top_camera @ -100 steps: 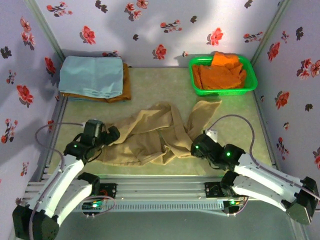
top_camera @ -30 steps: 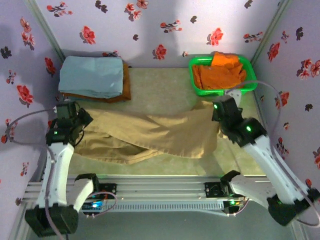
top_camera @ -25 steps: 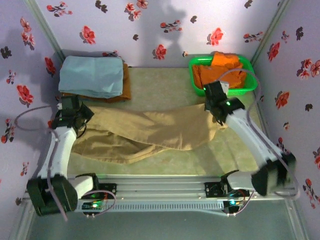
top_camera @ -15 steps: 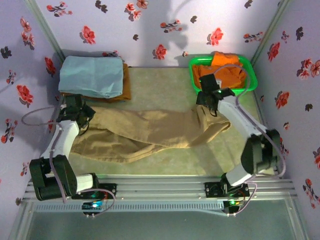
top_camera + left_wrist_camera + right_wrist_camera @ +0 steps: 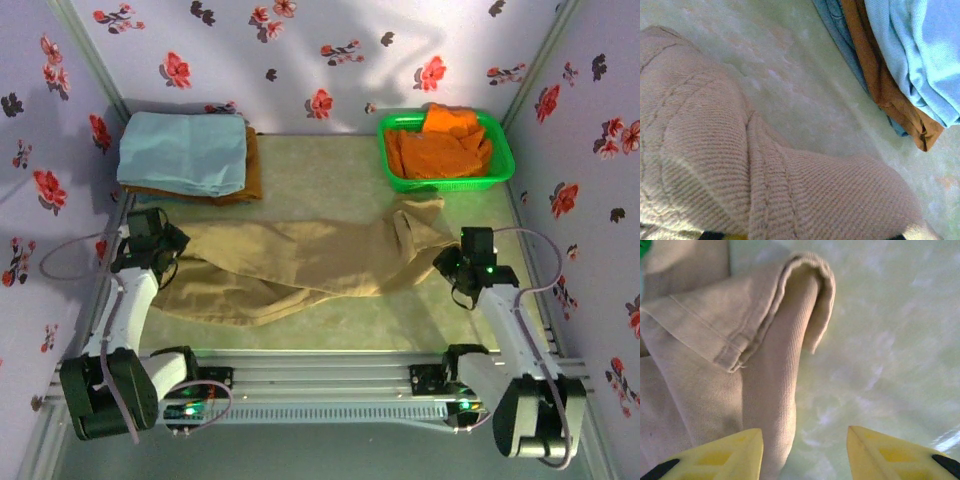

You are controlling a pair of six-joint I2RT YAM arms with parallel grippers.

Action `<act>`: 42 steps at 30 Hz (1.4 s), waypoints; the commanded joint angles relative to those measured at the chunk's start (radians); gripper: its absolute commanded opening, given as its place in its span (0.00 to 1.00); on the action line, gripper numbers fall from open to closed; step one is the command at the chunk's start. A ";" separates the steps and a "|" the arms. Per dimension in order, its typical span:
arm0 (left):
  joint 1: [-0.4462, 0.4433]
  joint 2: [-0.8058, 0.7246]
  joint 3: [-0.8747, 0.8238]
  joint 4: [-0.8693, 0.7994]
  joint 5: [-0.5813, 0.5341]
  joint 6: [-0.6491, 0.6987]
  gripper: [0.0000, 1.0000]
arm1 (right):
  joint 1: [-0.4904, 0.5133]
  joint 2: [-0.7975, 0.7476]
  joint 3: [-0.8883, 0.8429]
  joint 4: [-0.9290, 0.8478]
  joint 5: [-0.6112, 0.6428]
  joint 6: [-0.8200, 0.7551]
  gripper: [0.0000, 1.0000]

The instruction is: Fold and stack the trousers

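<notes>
The bare part of the table by the stack (image 5: 215,213) (image 5: 847,120) lies outward. My left gripper needs to lift the cloth next, carry it outward, lower it there and release it.
The tan trousers (image 5: 300,262) lie stretched across the middle of the table from left to right. My left gripper (image 5: 166,243) is at their left end, shut on the cloth. In the left wrist view the trousers (image 5: 765,190) bulge over the jaws and hide the fingers. My right gripper (image 5: 450,262) stands open just off the trousers' right end. In the right wrist view the two yellow fingertips (image 5: 735,450) are partly spread, the left one above the trousers and the right one above the bare table. A folded-over hem of the trousers (image 5: 705,360) lies ahead and to the left, reaching down beside the left fingertip.
A green basket (image 5: 448,184) with orange garments (image 5: 440,145) stands at the back right. At the back left is a folded stack: light blue cloth (image 5: 185,150) on a brown garment (image 5: 252,175); the stack's edge (image 5: 880,85) is close to my left gripper. Flowered walls enclose three sides.
My right gripper opened and let go of the trousers' right end, then drew back toward the near right. That end now lies crumpled on the table. The left gripper has kept its hold.
</notes>
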 commanded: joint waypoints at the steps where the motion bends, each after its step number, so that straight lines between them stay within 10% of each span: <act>1: 0.010 -0.035 -0.019 0.027 0.023 -0.024 0.00 | -0.013 0.089 -0.018 0.138 -0.187 0.048 0.52; 10: 0.010 -0.077 -0.007 -0.008 0.034 -0.021 0.00 | -0.014 0.317 -0.042 0.283 -0.193 0.109 0.47; 16: 0.012 -0.099 0.008 -0.040 0.036 -0.016 0.00 | -0.017 0.380 -0.027 0.302 -0.178 0.089 0.00; 34: 0.020 -0.469 0.072 -0.417 0.051 0.032 0.00 | -0.017 -0.524 0.120 -0.411 -0.010 0.015 0.00; 42: 0.024 -0.413 0.132 -0.383 0.050 0.045 0.00 | -0.018 -0.272 0.303 -0.174 -0.082 -0.009 0.00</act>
